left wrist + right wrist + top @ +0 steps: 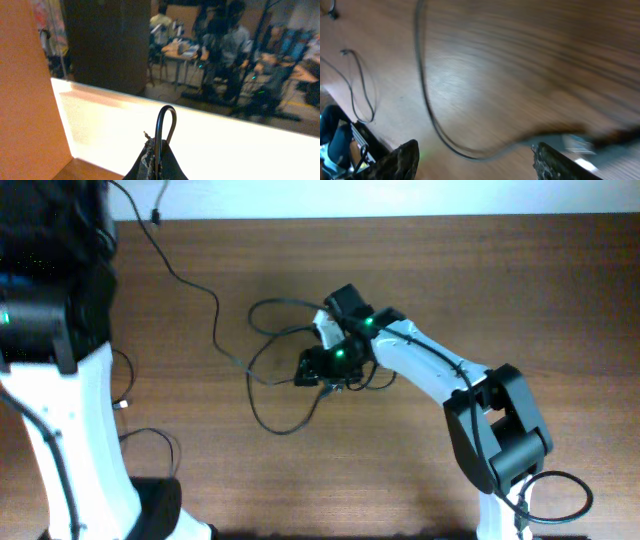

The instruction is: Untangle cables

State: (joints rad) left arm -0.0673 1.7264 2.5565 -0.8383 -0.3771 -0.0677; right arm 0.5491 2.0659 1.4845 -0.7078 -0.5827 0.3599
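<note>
My left gripper tilts down and lowers over the table beyond the short cable pieces next, since loops and my right gripper occupy the middle of the table.
Thin black cables (pixel 268 370) lie in loose overlapping loops at the middle of the wooden table. One long cable (pixel 200 290) runs from them up to the top left, where my raised left arm (pixel 55 300) is. In the left wrist view my left gripper (pixel 159 160) is shut on a black cable loop (pixel 166 120) and points out at the room. My right gripper (pixel 318 367) is low over the loops. In the right wrist view it (pixel 477 160) is open, with a blurred cable (pixel 427 110) curving between its fingers.
Two short cable pieces lie by the left arm's base, one with a small plug (pixel 124 404) and one looped (pixel 152 442). The right wrist view shows another thin loop (pixel 362 95) near the table edge. Beyond the table are people and desks (pixel 220 45).
</note>
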